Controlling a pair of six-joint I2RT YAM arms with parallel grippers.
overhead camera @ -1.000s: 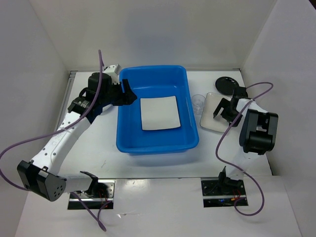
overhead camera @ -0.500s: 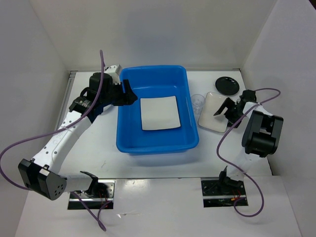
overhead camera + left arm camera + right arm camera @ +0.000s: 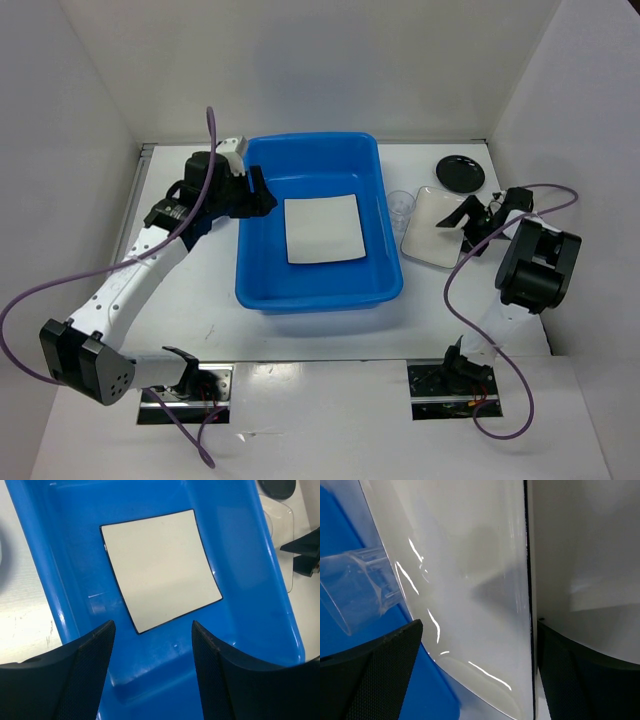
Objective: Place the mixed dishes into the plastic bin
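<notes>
The second plate's edge away from the bin lies between my right gripper's fingers, so next it should ease toward the clear cup [image 3: 402, 205] and close on that edge.
The blue plastic bin [image 3: 318, 285] stands mid-table with one square white plate [image 3: 322, 229] flat on its floor; the plate also shows in the left wrist view [image 3: 160, 567]. My left gripper [image 3: 256, 190] is open and empty above the bin's left rim [image 3: 150, 625]. The second white plate [image 3: 428, 240] lies right of the bin. My right gripper [image 3: 464, 222] is open, its fingers astride that plate's right edge [image 3: 477, 625]. The clear cup [image 3: 402, 205] stands between bin and plate. The black dish [image 3: 460, 173] sits behind. The white bowl is only just in view, at the left edge of the left wrist view.
White walls enclose the table on the left, back and right. Purple cables loop off both arms. In the right wrist view the cup [image 3: 360, 585] lies close to the plate [image 3: 480, 555], with the bin's blue wall [image 3: 340, 530] behind it.
My right gripper has swung right and now sits at the second plate's right edge; the plate has shifted slightly toward the bin. The left gripper has barely moved.
</notes>
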